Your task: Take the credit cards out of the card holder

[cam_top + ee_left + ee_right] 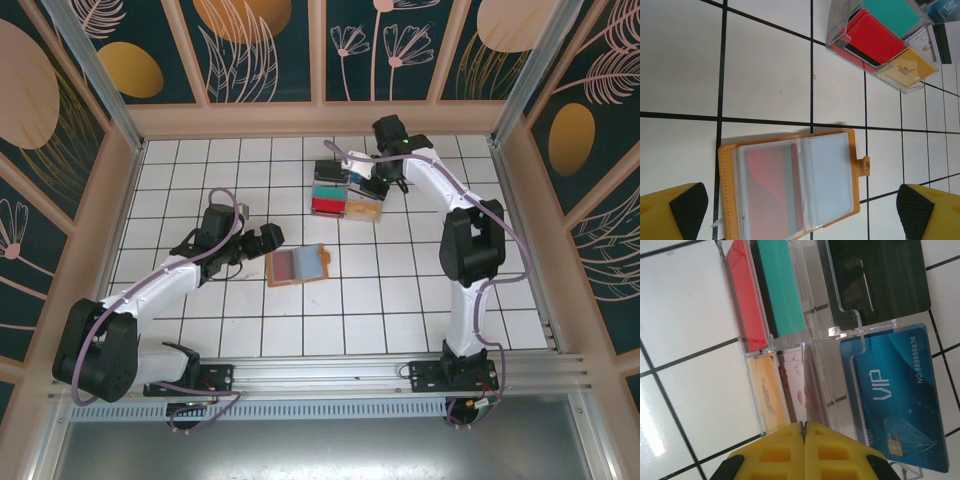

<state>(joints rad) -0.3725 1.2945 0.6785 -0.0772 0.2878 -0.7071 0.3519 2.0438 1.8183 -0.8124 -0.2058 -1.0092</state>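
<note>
The white card is edge-on over the compartment between the gold and VIP cards, which is below. My right gripper needs to lower the card into that compartment and let go of it.
The card holder point(298, 265) lies open on the tiles, tan-orange with cloudy plastic sleeves point(832, 170). A red credit card point(767, 190) shows through the left sleeve; the right sleeve looks pale. My left gripper point(262, 240) hovers just left of the holder, open, its yellow fingertips point(687, 207) on either side of it, not touching. My right gripper point(375, 190) is over a clear card organizer point(345, 195), its jaws shut point(805, 427) on a thin white card with pink-red marks point(792, 390), seen nearly edge-on and reaching down into a compartment.
The clear organizer point(860, 327) holds red point(745, 295), teal point(780, 285), black point(880, 275), blue VIP point(895, 390) and gold point(767, 395) cards. It stands on the far middle of the tiled floor. Wooden walls ring the floor; tiles at the front and sides are bare.
</note>
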